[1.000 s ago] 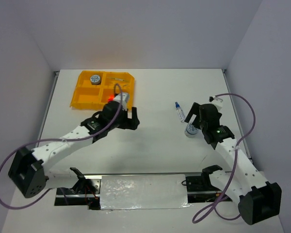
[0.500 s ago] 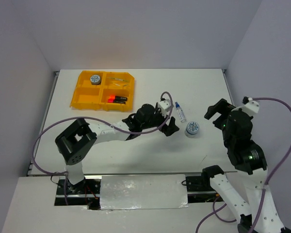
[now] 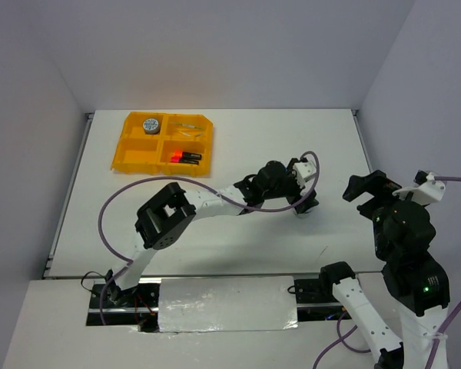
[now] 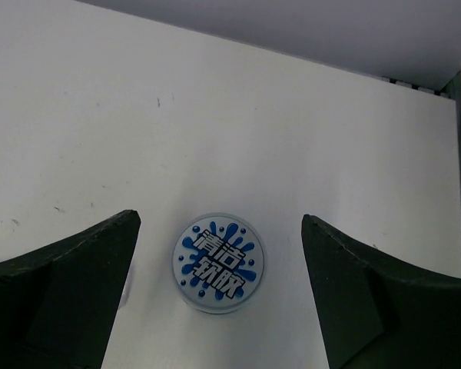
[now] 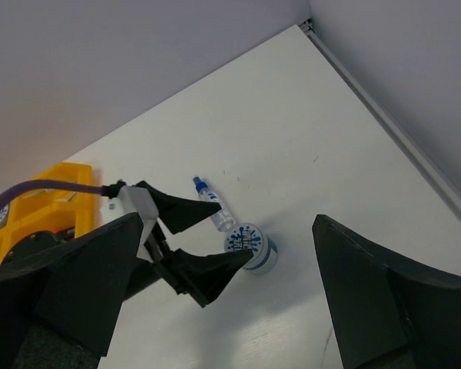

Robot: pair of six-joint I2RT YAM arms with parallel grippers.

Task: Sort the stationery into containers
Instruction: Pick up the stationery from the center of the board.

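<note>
The round grey-blue tub (image 4: 219,261) stands on the tabletop below the gap between the left gripper's fingers, so the left gripper should lower around it and close on its sides.
A round grey-blue tub (image 4: 219,261) with a blue splash label stands on the white table, between the spread fingers of my left gripper (image 4: 221,221), which is open and not touching it. The right wrist view shows the same tub (image 5: 250,247), a blue-capped clear bottle (image 5: 213,206) lying just behind it, and the left gripper (image 5: 235,231) straddling only the tub. My right gripper (image 5: 229,221) hangs high above them, open and empty. From above, the left gripper (image 3: 301,196) hides both items. The orange-yellow tray (image 3: 138,154) at the far left holds a round grey item, markers (image 3: 186,157) and thin pens (image 3: 188,127).
The right gripper (image 3: 373,188) is raised near the table's right side. A corner of the tray (image 5: 38,211) shows at the left of the right wrist view. The left arm's purple cable (image 3: 215,188) loops over the table. White walls close the far and right edges.
The left arm has swung from the tray across to the right and now straddles the tub. The right arm has lifted up and back from the tub.
</note>
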